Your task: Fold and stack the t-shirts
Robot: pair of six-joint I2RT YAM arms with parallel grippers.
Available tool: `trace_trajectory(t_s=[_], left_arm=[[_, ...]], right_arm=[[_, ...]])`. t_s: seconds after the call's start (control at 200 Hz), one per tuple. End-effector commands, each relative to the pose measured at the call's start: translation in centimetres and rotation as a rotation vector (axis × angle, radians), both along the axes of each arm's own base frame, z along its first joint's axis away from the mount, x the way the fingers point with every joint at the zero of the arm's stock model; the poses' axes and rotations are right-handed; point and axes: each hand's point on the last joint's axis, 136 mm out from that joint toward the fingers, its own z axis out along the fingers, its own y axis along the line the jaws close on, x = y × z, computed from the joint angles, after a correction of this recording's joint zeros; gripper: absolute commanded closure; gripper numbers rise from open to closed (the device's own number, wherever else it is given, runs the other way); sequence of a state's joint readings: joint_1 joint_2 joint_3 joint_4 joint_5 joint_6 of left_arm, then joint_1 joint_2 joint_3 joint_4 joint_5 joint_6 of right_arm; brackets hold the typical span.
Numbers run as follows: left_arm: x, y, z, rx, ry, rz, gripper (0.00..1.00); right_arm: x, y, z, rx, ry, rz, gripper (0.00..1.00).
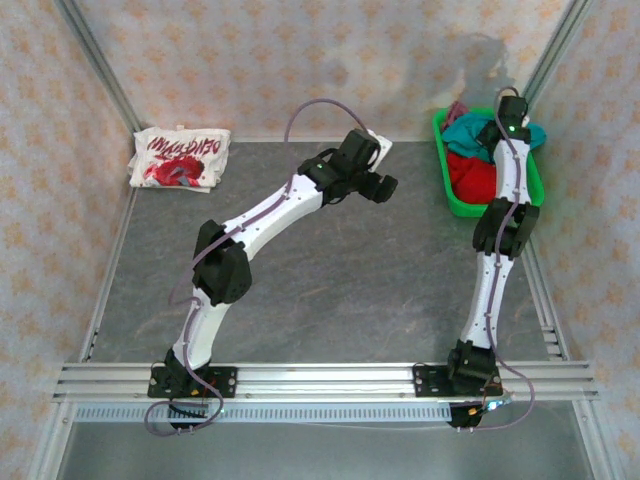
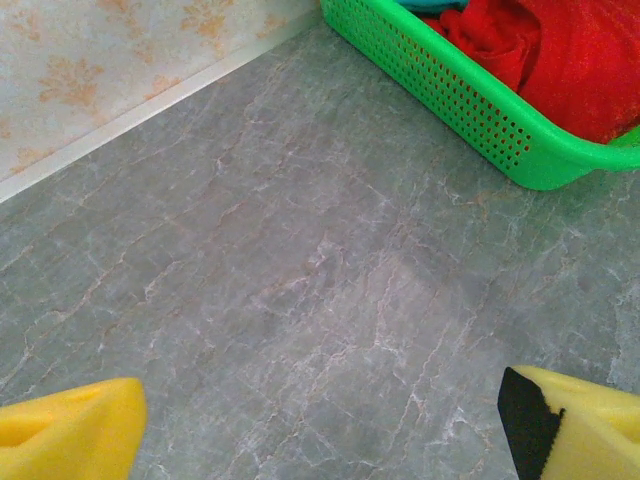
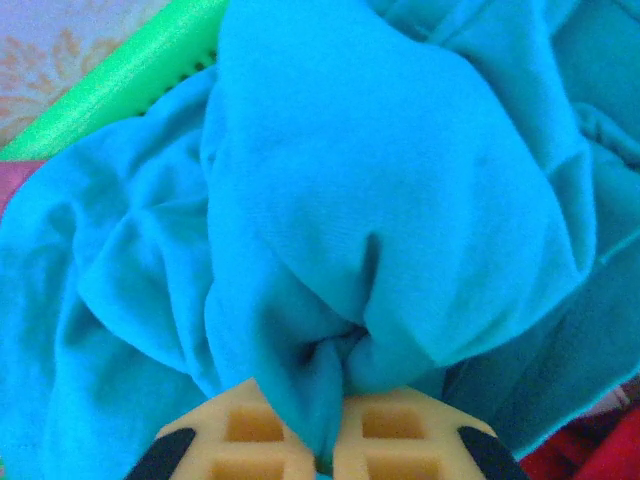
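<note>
I will next raise my right gripper past the green rim, then release the teal fold from high up so that it drops onto the bare marbled tabletop (image 1: 378, 222) beside the basket.
A white t-shirt with red print (image 1: 180, 158) lies folded at the table's far left corner. The teal t-shirt (image 1: 470, 132) (image 3: 380, 200) is bunched on top of the red t-shirt (image 1: 472, 176) (image 2: 560, 60) in the green basket. My right gripper (image 1: 512, 115) (image 3: 325, 440) sits over the basket, shut on a pinched fold of the teal cloth. Mauve cloth (image 1: 458, 108) peeks out at the basket's far end. My left gripper (image 1: 383, 186) (image 2: 320, 430) hovers open over bare table left of the basket, its yellow fingertips (image 2: 70, 430) wide apart with nothing between them.
The green plastic basket (image 1: 443, 170) (image 2: 450, 90) stands at the far right, against the side wall. Patterned walls close the table at the back and on both sides. Grey marbled tabletop (image 1: 340, 280) spreads between the arms.
</note>
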State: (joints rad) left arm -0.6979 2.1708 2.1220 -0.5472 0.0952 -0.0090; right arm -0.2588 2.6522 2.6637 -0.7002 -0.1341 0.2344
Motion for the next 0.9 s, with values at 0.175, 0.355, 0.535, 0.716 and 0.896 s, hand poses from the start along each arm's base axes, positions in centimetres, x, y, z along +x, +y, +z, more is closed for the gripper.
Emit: trace_trajectory(t_s=[0.175, 0.355, 0.535, 0.716, 0.896], left_arm=[[-1.5, 1.7, 10.2, -0.213, -0.134, 0.026, 0.08], [-4.0, 4.7, 16.4, -0.319, -0.231, 0.048, 0.08], [-6.9, 9.3, 20.8, -0.438, -0.299, 0.103, 0.08], [-10.8, 14.6, 22.7, -0.484, -0.397, 0.157, 0.08], [-13.5, 19.6, 20.0, -0.461, -0.425, 0.233, 0.08]], right_arm=[[-1.8, 4.9, 18.2, -0.114, -0.267, 0.095, 1.0], [-6.3, 8.5, 27.8, -0.218, -0.37, 0.101, 1.0], [-12.1, 14.3, 36.1, -0.249, -0.488, 0.198, 1.0], [-19.5, 23.9, 41.5, -0.15, -0.607, 0.468, 1.0], [-26.4, 33.7, 39.8, 0.116, -0.679, 0.771, 1.0]])
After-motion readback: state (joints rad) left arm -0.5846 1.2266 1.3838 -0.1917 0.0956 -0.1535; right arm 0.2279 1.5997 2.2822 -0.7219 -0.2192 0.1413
